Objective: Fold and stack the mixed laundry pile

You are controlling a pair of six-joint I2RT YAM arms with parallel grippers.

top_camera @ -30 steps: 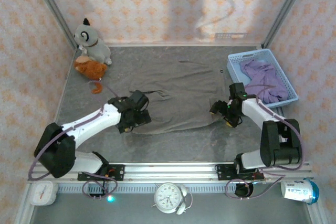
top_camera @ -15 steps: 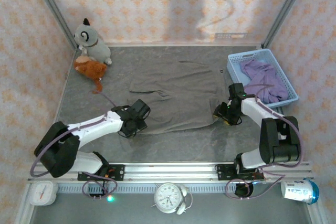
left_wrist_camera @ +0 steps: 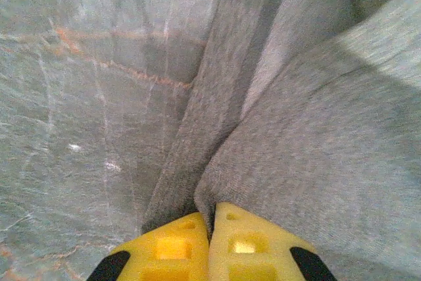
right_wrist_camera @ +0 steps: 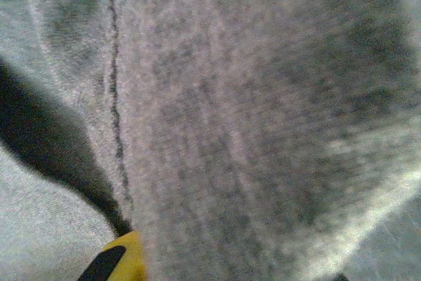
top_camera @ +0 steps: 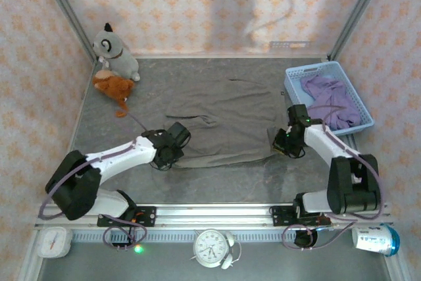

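Observation:
The flat taupe garment's far edge [top_camera: 194, 86] is outward, so my left gripper needs to lift the garment's pinched near corner next, carry it outward to that edge and release it from above.
The taupe grey-brown garment [top_camera: 227, 116] lies spread flat in the middle of the table. My left gripper [top_camera: 172, 149] sits at its near-left corner. In the left wrist view the yellow fingers [left_wrist_camera: 172, 248] are shut on a fold of the taupe cloth [left_wrist_camera: 316, 162]. My right gripper [top_camera: 281, 141] is at the near-right corner. There the taupe cloth [right_wrist_camera: 250, 129] drapes over the jaws, and one yellow fingertip [right_wrist_camera: 122, 258] shows beside it. The lavender garment [top_camera: 331, 100] lies bunched in the basket.
The light blue basket [top_camera: 294, 78] stands at the right, just beyond the right arm. A grey plush toy [top_camera: 115, 49] and an orange one [top_camera: 112, 85] sit at the far left. A clock [top_camera: 212, 247] and a white timer [top_camera: 52, 241] lie before the rail.
Both grippers went from open to shut on the taupe garment's near corners. The left one lowered onto the cloth edge, and the right one stayed nearly in place.

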